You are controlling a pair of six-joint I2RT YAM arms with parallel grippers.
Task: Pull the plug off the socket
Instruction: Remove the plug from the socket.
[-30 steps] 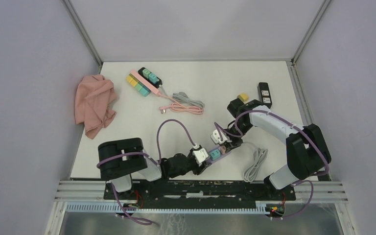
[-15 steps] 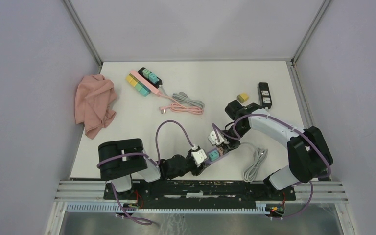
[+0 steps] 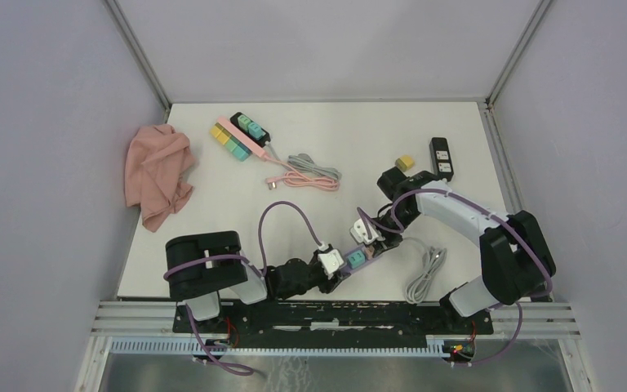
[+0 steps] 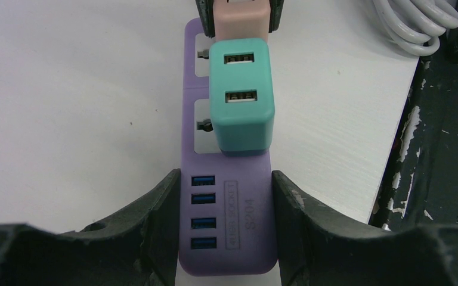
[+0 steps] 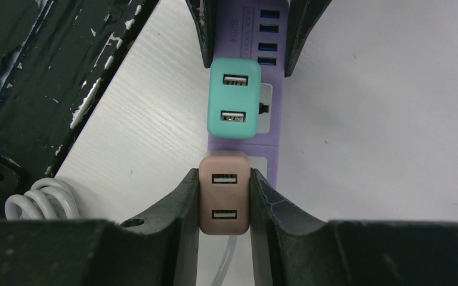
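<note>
My right gripper lifts the tan-pink plug next, moves outward, lowers and releases it, as the table there by the yellow plug is clear of the power strip.
A purple power strip lies near the table's front edge. My left gripper is shut on its USB end, one finger on each side. A teal plug sits in a middle socket and also shows in the right wrist view. My right gripper is shut on a tan-pink plug over the strip's last socket. I cannot tell whether its pins are still seated. That plug shows at the top of the left wrist view.
A white coiled cable lies right of the strip by the table's front edge. A pink cloth lies far left. A pink strip with coloured plugs, its cable, a yellow plug and a black strip lie farther back.
My right gripper has shifted slightly nearer and leftward along with the strip's far end. The left gripper has kept its hold and barely moved.
</note>
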